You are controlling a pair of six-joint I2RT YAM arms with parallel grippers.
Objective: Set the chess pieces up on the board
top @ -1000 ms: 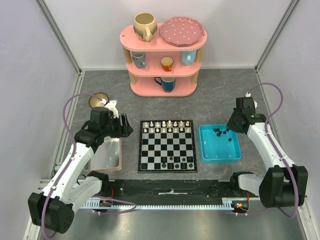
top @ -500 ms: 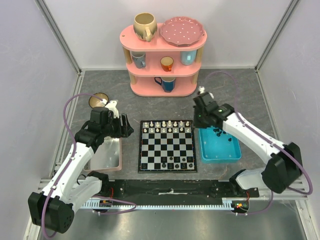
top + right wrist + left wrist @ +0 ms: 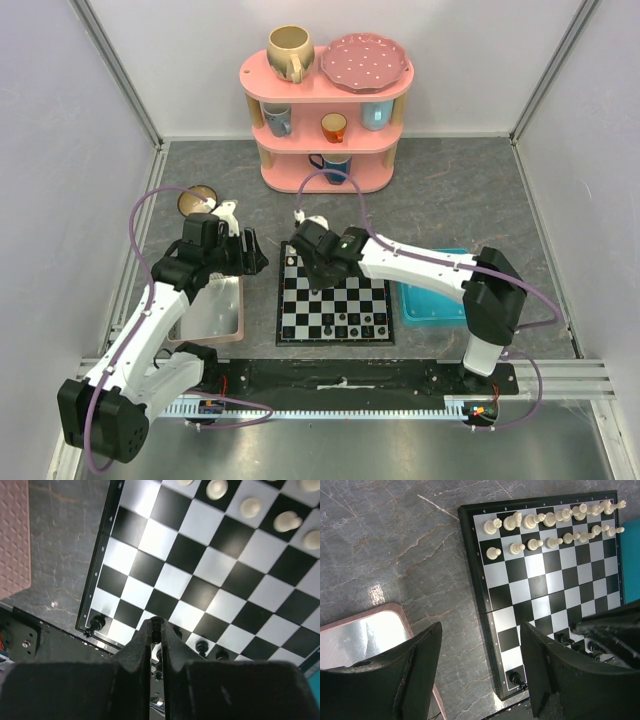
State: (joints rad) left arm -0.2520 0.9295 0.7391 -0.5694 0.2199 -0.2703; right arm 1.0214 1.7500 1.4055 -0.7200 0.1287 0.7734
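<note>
I will lower my right gripper and draw it back to release on the light square [image 3: 314,319] [image 3: 145,618], which is below it nearer my base, empty beside the black pieces.
The board [image 3: 335,295] lies in the middle of the table. Cream-white chess pieces [image 3: 550,517] fill its two far rows. A few black pieces [image 3: 352,320] stand near its front edge, and one black piece [image 3: 96,623] stands on the near left corner square. My right gripper [image 3: 156,627] hangs above the board's left half, shut on a small black piece [image 3: 156,621] held between its fingertips. My left gripper [image 3: 481,630] hovers open and holding nothing over the bare table just left of the board [image 3: 545,585].
A blue tray [image 3: 430,305] sits right of the board, partly hidden by the right arm. A pink-rimmed grey tray [image 3: 212,310] lies on the left under the left arm. A pink shelf [image 3: 325,120] with cups and a plate stands at the back; a small bowl [image 3: 197,200] sits back left.
The right arm has swung left from the blue tray across to the board's left half, jaws staying shut. The left arm has not moved.
</note>
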